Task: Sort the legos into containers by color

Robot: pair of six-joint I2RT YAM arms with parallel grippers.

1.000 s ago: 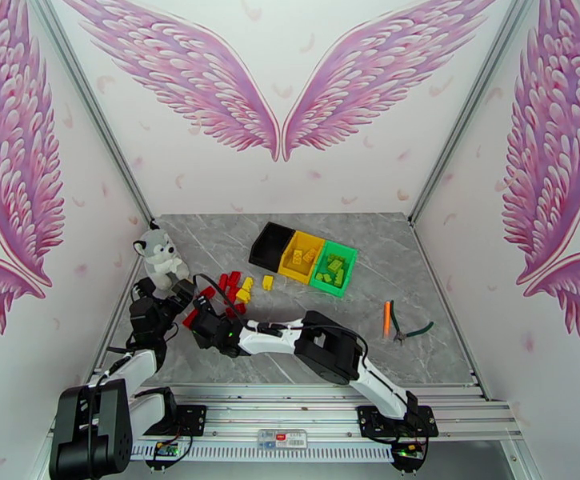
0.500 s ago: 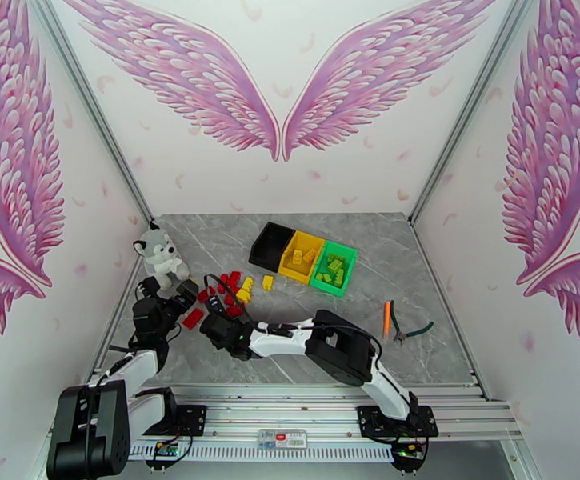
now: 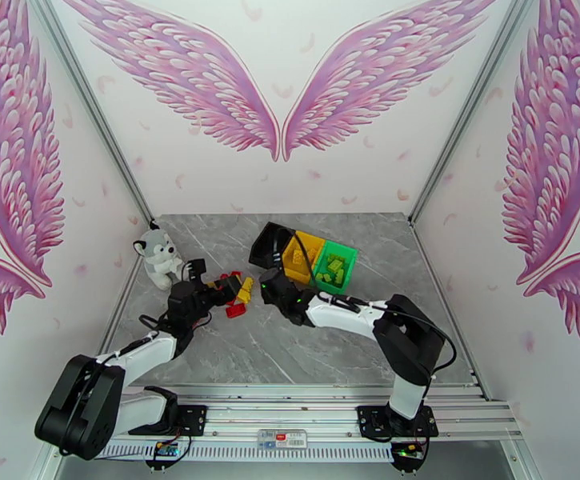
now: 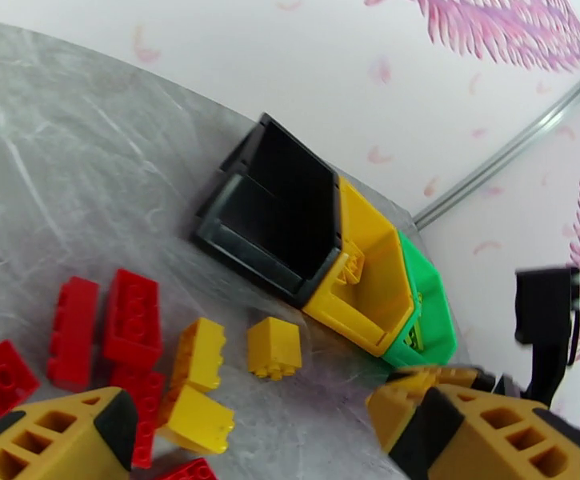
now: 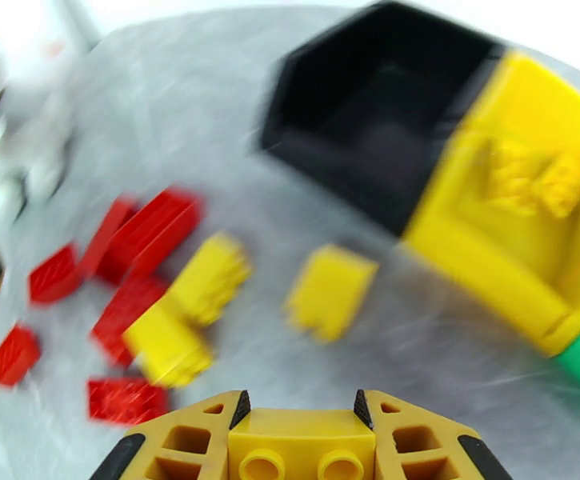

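Observation:
The yellow bin stands outward of my right gripper, so I need to move that gripper outward over the bin's open top to release the yellow lego.
In the right wrist view my right gripper (image 5: 300, 411) is shut on a yellow lego (image 5: 302, 442), held low over the table short of the containers. From above, the right gripper (image 3: 268, 282) hovers just in front of the black bin (image 3: 270, 243), which is joined to the yellow bin (image 3: 299, 258) and the green bin (image 3: 334, 269). Loose red and yellow legos (image 3: 238, 294) lie between the two grippers. My left gripper (image 3: 216, 285) reaches into that pile. Its jaws (image 4: 266, 430) stand wide open and hold nothing. Red bricks (image 4: 132, 315) and yellow bricks (image 4: 274, 346) lie just beyond its fingers.
A plush grey-white toy animal (image 3: 158, 262) sits at the table's left edge, close behind the left arm. The yellow bin (image 4: 370, 274) and green bin (image 4: 427, 314) hold bricks of their own colour. The black bin (image 4: 282, 206) looks empty.
The right gripper shut on a yellow lego at the left of the pile and swung right and back toward the bins. The left arm swung right over the pile.

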